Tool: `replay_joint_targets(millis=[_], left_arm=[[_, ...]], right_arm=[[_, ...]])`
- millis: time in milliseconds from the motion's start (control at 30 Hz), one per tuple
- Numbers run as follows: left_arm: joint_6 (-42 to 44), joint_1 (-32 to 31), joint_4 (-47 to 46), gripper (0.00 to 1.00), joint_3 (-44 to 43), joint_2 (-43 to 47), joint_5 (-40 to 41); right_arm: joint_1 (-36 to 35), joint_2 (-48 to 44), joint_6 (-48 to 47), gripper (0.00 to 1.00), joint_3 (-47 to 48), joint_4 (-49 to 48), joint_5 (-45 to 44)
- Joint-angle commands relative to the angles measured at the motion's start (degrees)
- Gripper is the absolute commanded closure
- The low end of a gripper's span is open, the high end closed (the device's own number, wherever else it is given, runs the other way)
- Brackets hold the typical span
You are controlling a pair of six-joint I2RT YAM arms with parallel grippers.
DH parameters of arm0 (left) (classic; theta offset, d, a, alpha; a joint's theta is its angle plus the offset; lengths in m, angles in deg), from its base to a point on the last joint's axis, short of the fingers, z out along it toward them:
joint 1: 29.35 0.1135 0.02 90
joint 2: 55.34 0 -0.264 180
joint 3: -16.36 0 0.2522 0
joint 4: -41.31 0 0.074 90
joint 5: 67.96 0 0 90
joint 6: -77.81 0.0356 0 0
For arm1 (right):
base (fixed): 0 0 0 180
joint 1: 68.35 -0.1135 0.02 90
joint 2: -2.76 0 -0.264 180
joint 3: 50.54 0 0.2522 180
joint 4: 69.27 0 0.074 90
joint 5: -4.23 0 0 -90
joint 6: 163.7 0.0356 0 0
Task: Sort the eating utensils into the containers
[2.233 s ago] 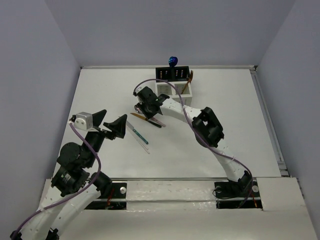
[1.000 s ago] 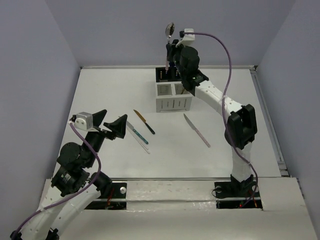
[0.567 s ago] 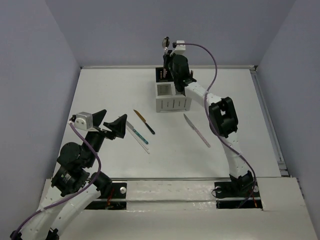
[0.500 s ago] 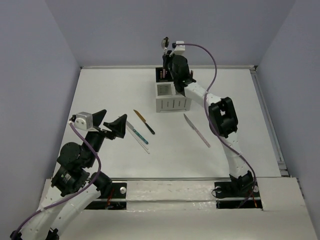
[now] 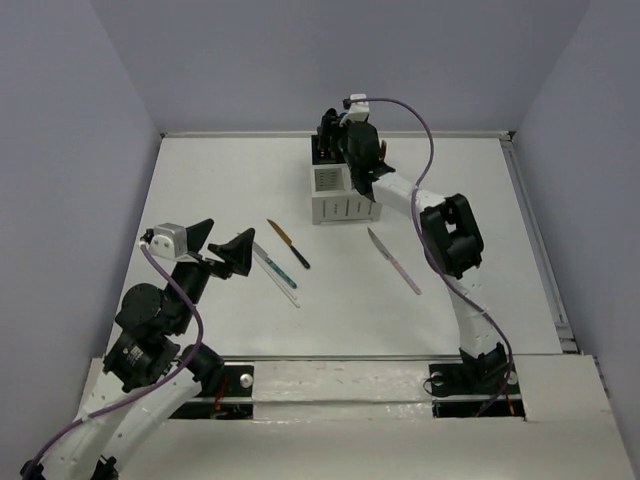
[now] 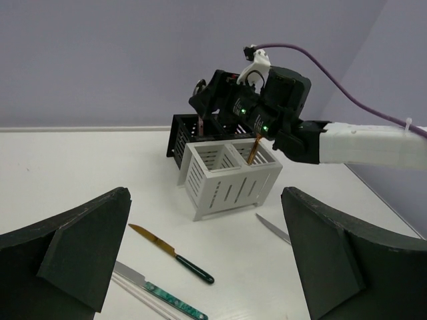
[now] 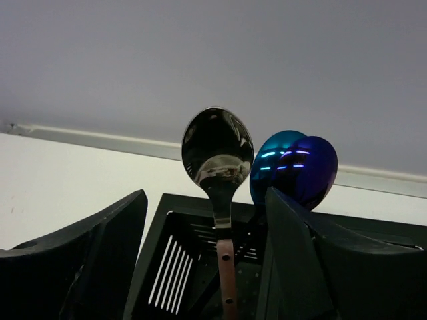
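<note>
I will bring my right gripper back from the caddy's black section and down onto the knife's pink handle [image 5: 395,264] beside the blade, as that knife is still unsorted on the table.
The caddy of containers [image 5: 345,208] stands at the back of the table. My right gripper [image 5: 332,135] hovers over its black rear compartment [image 7: 175,208], open. A silver spoon with a pink handle [image 7: 217,152] stands upright in that compartment between the spread fingers, beside a blue spoon [image 7: 297,167]. An orange-handled utensil [image 5: 380,160] leans in a white compartment. On the table lie a gold-bladed, dark-handled knife [image 5: 287,243], a teal-handled knife [image 5: 275,268] and a pink-handled knife [image 5: 393,260]. My left gripper [image 5: 228,238] is open, left of the knives, holding nothing.
A thin pale stick [image 5: 283,287] lies alongside the teal-handled knife. A raised rail [image 5: 535,240] borders the table on the right, and grey walls close in the back and sides. The right arm [image 5: 455,235] arches over the table's right half.
My right gripper came down over the caddy with the pink-handled spoon, which now stands in the black compartment, and its jaws have spread apart. The left arm has not moved.
</note>
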Motion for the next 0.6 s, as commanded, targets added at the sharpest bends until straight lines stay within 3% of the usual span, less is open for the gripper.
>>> replay_joint_targets(millis=[0, 133, 233, 267, 333, 400, 567], left_arm=[[-0.1, 0.1, -2.07, 0.01, 0.62, -0.46, 0.24], [-0.1, 0.1, -1.98, 0.01, 0.62, -0.55, 0.41], [-0.1, 0.1, -1.98, 0.01, 0.62, -0.55, 0.24], [-0.1, 0.1, -1.98, 0.01, 0.62, -0.46, 0.15], [-0.1, 0.1, -1.98, 0.01, 0.62, -0.37, 0.15], [-0.19, 0.1, -1.98, 0.01, 0.53, -0.2, 0.24], [-0.27, 0.1, -1.98, 0.01, 0.44, 1.12, 0.24]], right_arm=[[-0.21, -8.72, -1.2, 0.2, 2.0, 0.91, 4.42], [-0.21, -13.72, -1.02, 0.2, 2.89, 10.05, 4.25], [-0.21, -22.83, 1.17, 0.25, -5.35, 15.39, 5.03], [-0.21, -25.4, 1.87, 0.3, -8.25, 17.51, 5.21], [-0.21, -33.03, 5.11, 0.36, -16.05, 27.13, 5.47], [-0.21, -37.97, 8.53, 0.37, -25.35, 36.38, 7.4], [-0.21, -51.33, 16.71, 0.41, -42.62, 47.84, 4.08]])
